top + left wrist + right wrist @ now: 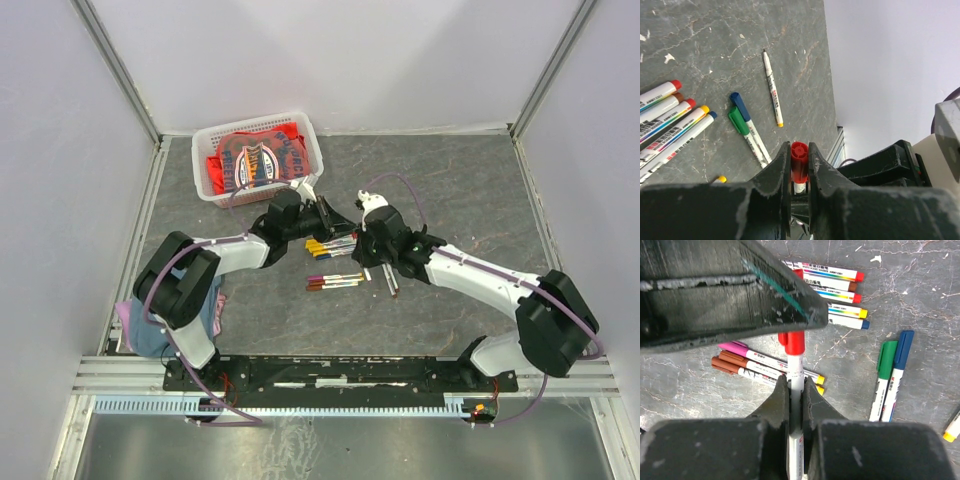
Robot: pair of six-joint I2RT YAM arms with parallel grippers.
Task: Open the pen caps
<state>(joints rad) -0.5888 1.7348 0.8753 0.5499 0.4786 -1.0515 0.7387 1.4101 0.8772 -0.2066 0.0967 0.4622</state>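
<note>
Next, my left gripper pulls the red cap to the left in the top view, then lowers and releases it on the clear tabletop below by the pens.
One pen is held in the air between both grippers. My left gripper (799, 150) is shut on its red cap (799, 162); the cap faces the left wrist camera end-on. My right gripper (796, 385) is shut on the same pen's white barrel (796, 376), with the red cap (795, 342) still seated on it and running up under the left gripper (740, 295). From above, the two grippers (335, 218) (362, 230) meet over the table's middle. Other capped pens lie below: green (886, 357), blue (903, 347), pink (732, 347) and brown (725, 362).
A row of pens (840, 287) with red, brown, yellow and blue ends lies nearby. One thin uncapped pen (772, 90) lies apart. A white basket (305, 135) with a red printed cloth (255, 160) stands at the back left. A bundle of cloth (135, 325) lies by the left base.
</note>
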